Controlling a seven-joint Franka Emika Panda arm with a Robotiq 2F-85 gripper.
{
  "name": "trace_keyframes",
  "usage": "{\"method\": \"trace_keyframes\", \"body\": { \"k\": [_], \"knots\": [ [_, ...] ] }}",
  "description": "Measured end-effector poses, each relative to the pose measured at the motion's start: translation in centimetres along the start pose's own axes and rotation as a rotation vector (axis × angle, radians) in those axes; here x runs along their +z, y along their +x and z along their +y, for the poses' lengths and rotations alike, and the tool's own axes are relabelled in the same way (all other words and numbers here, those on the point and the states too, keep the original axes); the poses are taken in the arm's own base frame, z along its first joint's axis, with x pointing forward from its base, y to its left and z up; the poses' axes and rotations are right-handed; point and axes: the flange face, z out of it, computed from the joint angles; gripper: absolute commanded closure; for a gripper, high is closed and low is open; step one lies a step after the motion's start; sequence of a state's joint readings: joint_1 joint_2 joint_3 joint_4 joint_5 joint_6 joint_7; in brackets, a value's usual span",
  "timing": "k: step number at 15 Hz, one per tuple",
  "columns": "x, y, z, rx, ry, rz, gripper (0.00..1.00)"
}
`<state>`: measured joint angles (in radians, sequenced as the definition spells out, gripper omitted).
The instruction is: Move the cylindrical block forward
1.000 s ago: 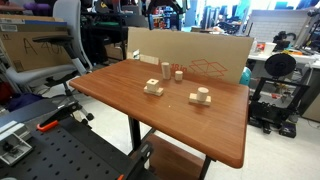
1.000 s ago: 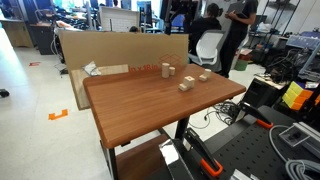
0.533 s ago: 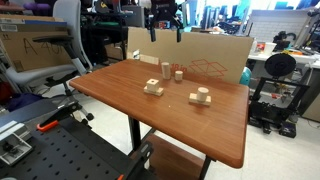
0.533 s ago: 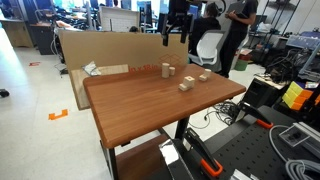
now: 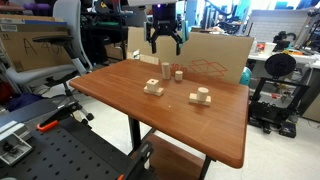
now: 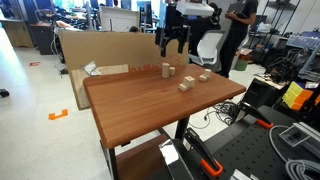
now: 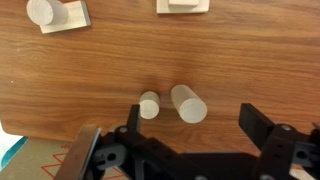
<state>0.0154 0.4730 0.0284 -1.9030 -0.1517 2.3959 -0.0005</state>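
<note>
My gripper lowers around the top of the cylindrical block (image 5: 165, 69) next, one finger into the gap, because the shorter piece stands close.
The cylindrical block (image 5: 165, 69) is a pale-wood upright cylinder near the back middle of the brown table; it also shows in the other exterior view (image 6: 166, 70). In the wrist view the cylindrical block (image 7: 188, 104) stands just ahead of my gripper, about midway between the lines of the two fingers. A shorter stubby wooden piece (image 7: 150, 105) stands close beside it (image 5: 179, 73). My gripper (image 5: 164, 46) hangs open and empty in the air above and behind the blocks, as both exterior views show (image 6: 170, 48). In the wrist view the gripper (image 7: 198, 128) has its jaws wide apart.
Two flat wooden bases with pegs (image 5: 153, 88) (image 5: 201, 97) sit nearer the table's front; in the wrist view they are at the top edge (image 7: 58, 14) (image 7: 182, 5). A big cardboard box (image 5: 200, 55) stands right behind the table (image 5: 120, 90). Chairs and equipment surround it.
My gripper has come down from above the picture's top edge and now hangs lower over the back of the table. The blocks have not moved.
</note>
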Motion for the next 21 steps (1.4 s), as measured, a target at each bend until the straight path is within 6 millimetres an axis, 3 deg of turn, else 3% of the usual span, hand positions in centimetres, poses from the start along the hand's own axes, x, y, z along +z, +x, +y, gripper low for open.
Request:
{"method": "trace_keyframes", "body": {
  "k": [6, 8, 16, 21],
  "knots": [
    [3.0, 0.6, -0.2, -0.002, 0.005, -0.032, 0.00],
    [3.4, 0.9, -0.2, -0.003, 0.005, -0.033, 0.26],
    [5.0, 2.0, -0.4, -0.005, 0.007, -0.038, 0.88],
    [4.8, 2.5, -0.7, -0.008, 0.010, -0.032, 0.89]
  ]
}}
